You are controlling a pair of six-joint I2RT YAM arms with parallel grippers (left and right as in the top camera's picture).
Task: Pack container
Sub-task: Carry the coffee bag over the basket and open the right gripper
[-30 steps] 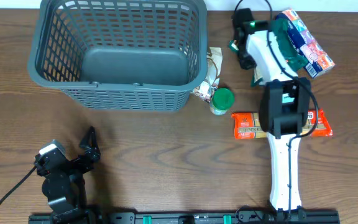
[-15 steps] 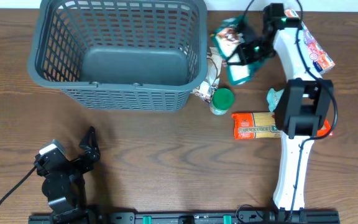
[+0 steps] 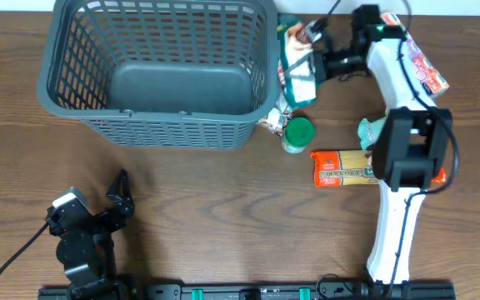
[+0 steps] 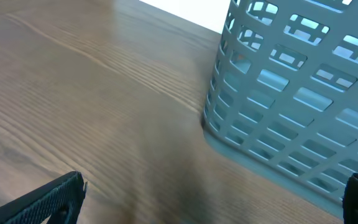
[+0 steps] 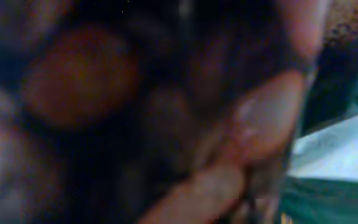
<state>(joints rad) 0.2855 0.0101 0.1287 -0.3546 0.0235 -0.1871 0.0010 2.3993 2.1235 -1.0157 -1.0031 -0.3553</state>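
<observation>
The right gripper lifts the snack bag next, then carries it over the opening, since the basket's rim stands between the bag and the empty inside.
The dark grey lattice basket stands at the back left with nothing in it; its side also shows in the left wrist view. My right gripper is shut on a green-and-white snack bag and holds it in the air just right of the basket's right rim. The right wrist view is filled by a dark blur of the bag. My left gripper is open with nothing in it, low at the front left, in front of the basket.
A green-lidded jar and a crumpled wrapper lie beside the basket's right front corner. An orange packet lies right of the jar. A colourful box lies at the back right, partly under my right arm.
My right gripper lifted the green snack bag from the back right and carried it left to the basket's right rim. The left arm has not moved.
</observation>
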